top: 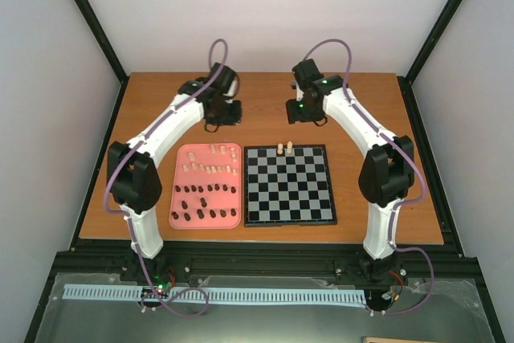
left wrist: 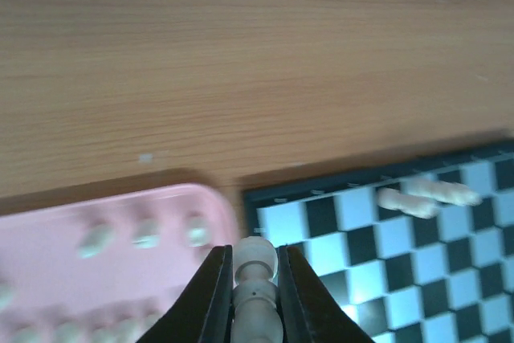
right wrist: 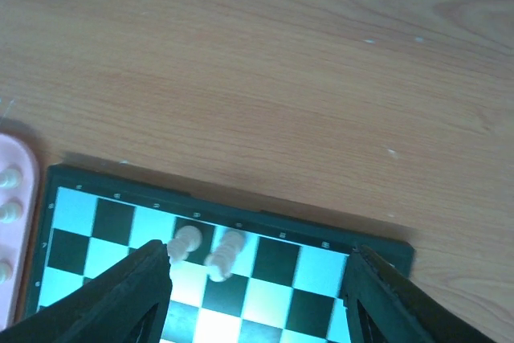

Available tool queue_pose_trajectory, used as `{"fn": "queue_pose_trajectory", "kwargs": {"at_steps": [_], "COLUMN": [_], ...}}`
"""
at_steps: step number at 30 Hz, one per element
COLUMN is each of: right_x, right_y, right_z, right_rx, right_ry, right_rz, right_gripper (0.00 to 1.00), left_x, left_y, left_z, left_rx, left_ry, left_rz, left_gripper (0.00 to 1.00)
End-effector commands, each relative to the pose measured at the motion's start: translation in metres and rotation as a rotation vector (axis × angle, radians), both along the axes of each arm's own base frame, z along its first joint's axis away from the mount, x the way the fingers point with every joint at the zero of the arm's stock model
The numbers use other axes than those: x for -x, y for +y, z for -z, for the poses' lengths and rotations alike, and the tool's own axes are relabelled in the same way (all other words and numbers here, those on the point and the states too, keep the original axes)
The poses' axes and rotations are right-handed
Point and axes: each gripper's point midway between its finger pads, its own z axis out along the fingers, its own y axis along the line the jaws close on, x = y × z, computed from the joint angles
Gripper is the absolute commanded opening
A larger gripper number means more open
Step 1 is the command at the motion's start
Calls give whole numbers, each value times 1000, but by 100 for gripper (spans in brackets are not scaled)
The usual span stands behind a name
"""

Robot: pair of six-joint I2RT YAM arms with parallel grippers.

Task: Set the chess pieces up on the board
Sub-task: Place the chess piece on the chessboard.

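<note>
My left gripper will carry its piece across and down to the empty light square (top: 271, 152) (left wrist: 355, 208) beside the pair of cream pieces. The square is below my left gripper, to its right in the top view.
The board (top: 289, 185) lies right of the pink tray (top: 206, 185). Two cream pieces (top: 284, 149) stand on its far row; they also show in the right wrist view (right wrist: 205, 248) and the left wrist view (left wrist: 426, 197). My left gripper (left wrist: 255, 279) is shut on a cream piece (left wrist: 255, 291), held above the tray's far right corner by the board's far left corner. In the top view it (top: 223, 116) hangs beyond the tray. My right gripper (right wrist: 257, 291) is open and empty above the board's far edge; in the top view it (top: 307, 112) is beyond the board.
The pink tray holds several cream pieces (top: 210, 168) in its far half and several dark brown pieces (top: 205, 202) in its near half. Bare wooden table (top: 265, 90) lies beyond the tray and board. Black frame posts stand at the table's edges.
</note>
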Motion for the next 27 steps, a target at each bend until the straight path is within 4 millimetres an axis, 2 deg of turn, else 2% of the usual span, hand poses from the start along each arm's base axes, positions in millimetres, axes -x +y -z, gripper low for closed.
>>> {"fn": "queue_pose_trajectory", "kwargs": {"at_steps": [1,6,14,27], "right_x": [-2,3,17,26], "right_y": [-29,-52,-79,-93], "right_z": [-17,-14,-9,-4], "right_rx": [-30,-18,-27,-37], "right_ry": [-37,-32,-19,-8], "right_rz": [78,109,142,150], "right_gripper": [60,60,60,60], "left_x": [7,19,39,27], "left_y": [-53,-94,-128,-150], "left_z": [0,19,58,88], "left_rx": [27,14,-7,-17], "left_ry": [21,57,136,161], "left_rz": [110,171,220,226], "left_gripper": [9,7,6,5]}}
